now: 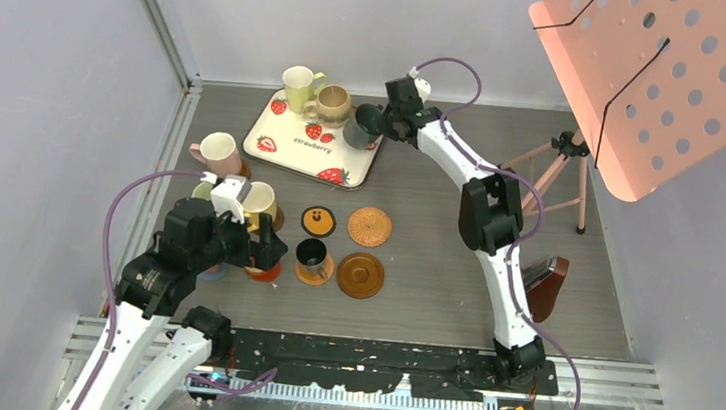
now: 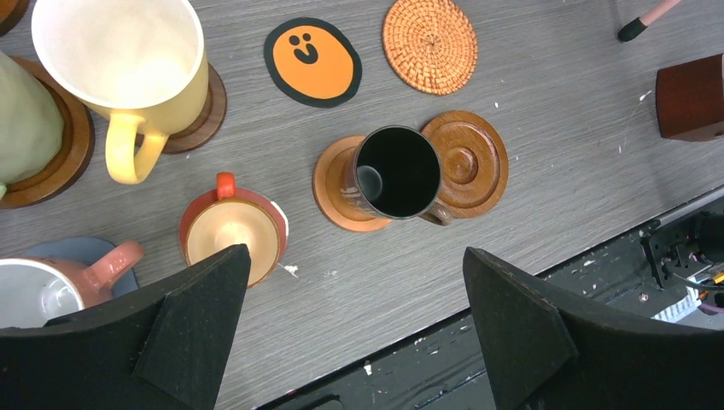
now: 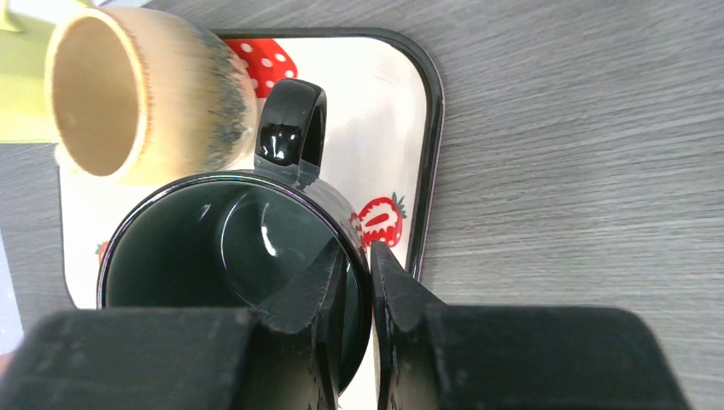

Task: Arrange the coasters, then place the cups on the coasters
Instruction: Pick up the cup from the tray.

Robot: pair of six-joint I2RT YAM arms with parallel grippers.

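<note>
The right gripper carries its cup away from above the tray next, back to the bare brown wooden coaster [image 1: 360,276], then lowers and releases it there.
Above the strawberry tray [image 3: 424,102], my right gripper [image 3: 369,252] is shut on the rim of the dark teal cup [image 3: 213,256], one finger inside and one outside. This cup [image 1: 359,127] is held in the air above the tray, beside a tan cup [image 1: 332,105] and a pale yellow-green cup [image 1: 298,86]. My left gripper [image 2: 355,252] hangs open over the cups at the left, holding nothing. A black cup [image 2: 397,171] stands on an orange coaster [image 2: 331,190]. A brown wooden coaster [image 2: 474,162], a wicker coaster [image 2: 429,44] and a black-and-orange coaster [image 2: 312,61] lie bare.
At the left, a pale yellow cup [image 2: 119,60], a pale green cup [image 2: 26,120], an orange-brown cup [image 2: 232,235] and a pink cup [image 2: 43,286] each stand on a coaster. A brown box [image 1: 544,286], a small tripod [image 1: 553,168] and a pink perforated board [image 1: 673,74] are at the right.
</note>
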